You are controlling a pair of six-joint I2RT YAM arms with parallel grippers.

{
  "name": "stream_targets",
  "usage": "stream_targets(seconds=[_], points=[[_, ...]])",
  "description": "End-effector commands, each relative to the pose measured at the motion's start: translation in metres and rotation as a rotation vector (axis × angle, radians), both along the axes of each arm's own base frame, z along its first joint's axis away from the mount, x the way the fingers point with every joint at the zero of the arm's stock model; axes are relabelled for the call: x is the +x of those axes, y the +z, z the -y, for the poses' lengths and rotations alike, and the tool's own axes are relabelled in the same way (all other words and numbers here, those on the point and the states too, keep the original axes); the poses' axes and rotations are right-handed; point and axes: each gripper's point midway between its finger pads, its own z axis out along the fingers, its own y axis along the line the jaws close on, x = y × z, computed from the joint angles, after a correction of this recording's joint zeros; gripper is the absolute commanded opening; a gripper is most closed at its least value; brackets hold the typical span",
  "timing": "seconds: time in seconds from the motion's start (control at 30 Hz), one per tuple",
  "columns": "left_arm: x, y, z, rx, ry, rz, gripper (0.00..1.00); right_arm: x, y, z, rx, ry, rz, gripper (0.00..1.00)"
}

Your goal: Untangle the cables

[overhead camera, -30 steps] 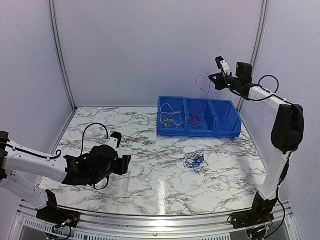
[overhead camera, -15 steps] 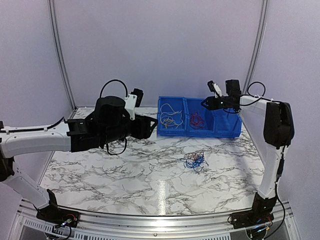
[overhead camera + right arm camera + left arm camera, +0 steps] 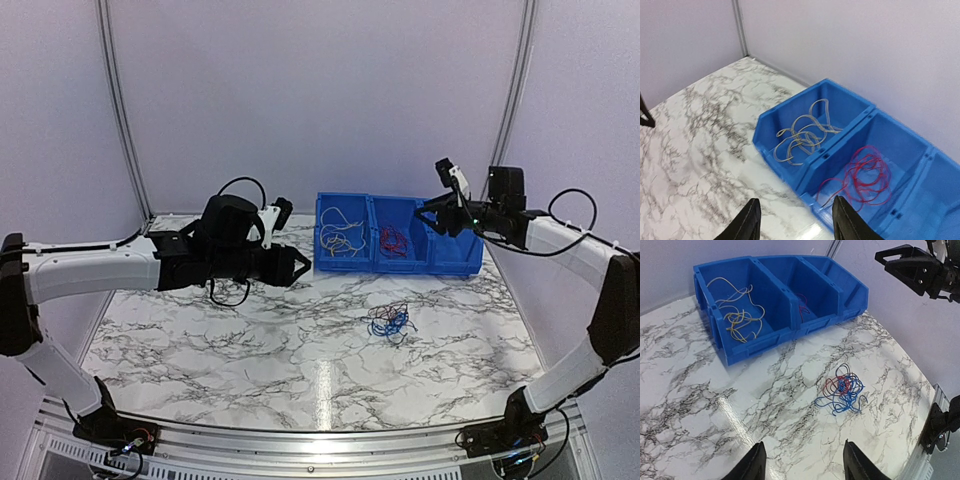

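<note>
My right gripper first needs to go back and down, tilting toward the table, to get onto the tangle's blue cable parts in front of the bins.
A small tangle of blue and red cables (image 3: 388, 321) lies on the marble table right of centre, also in the left wrist view (image 3: 842, 390). Yellow-white cables (image 3: 802, 132) lie in the left compartment of the blue bins (image 3: 400, 264), red cables (image 3: 867, 175) in the middle one. My left gripper (image 3: 300, 262) hovers left of the bins, open, with nothing between its fingers (image 3: 755, 465). My right gripper (image 3: 430, 218) hangs above the bins' right part, open and holding nothing; its fingers (image 3: 747, 220) frame the bins' front wall.
The bins (image 3: 760, 347) stand at the back of the table against the wall. Metal frame posts (image 3: 118, 110) rise at the back corners. A metal rail (image 3: 300, 440) runs along the near edge. My right gripper (image 3: 912, 267) shows at the top right of the left wrist view.
My left arm swung from the near left up to the bins' left side and its jaws narrowed. My right arm came down over the bins and opened; the thin wire hanging from it is gone.
</note>
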Motion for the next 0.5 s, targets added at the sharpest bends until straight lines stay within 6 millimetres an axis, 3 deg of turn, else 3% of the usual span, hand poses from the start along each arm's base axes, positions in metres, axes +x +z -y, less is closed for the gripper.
stream_targets(seconds=[0.0,0.13,0.3,0.47], points=[[-0.017,-0.034,0.010,0.067,-0.158,-0.049,0.50,-0.057,-0.045,-0.037,-0.063,0.266,-0.005,0.48],[-0.021,-0.050,0.025,0.074,-0.231,-0.087,0.48,-0.085,-0.082,-0.050,-0.121,0.356,-0.047,0.44],[-0.022,-0.076,0.032,0.105,-0.266,-0.131,0.45,-0.104,-0.108,-0.040,-0.233,0.396,0.002,0.41],[-0.016,-0.079,0.034,0.111,-0.258,-0.100,0.44,-0.109,-0.133,-0.029,-0.341,0.406,0.001,0.38]])
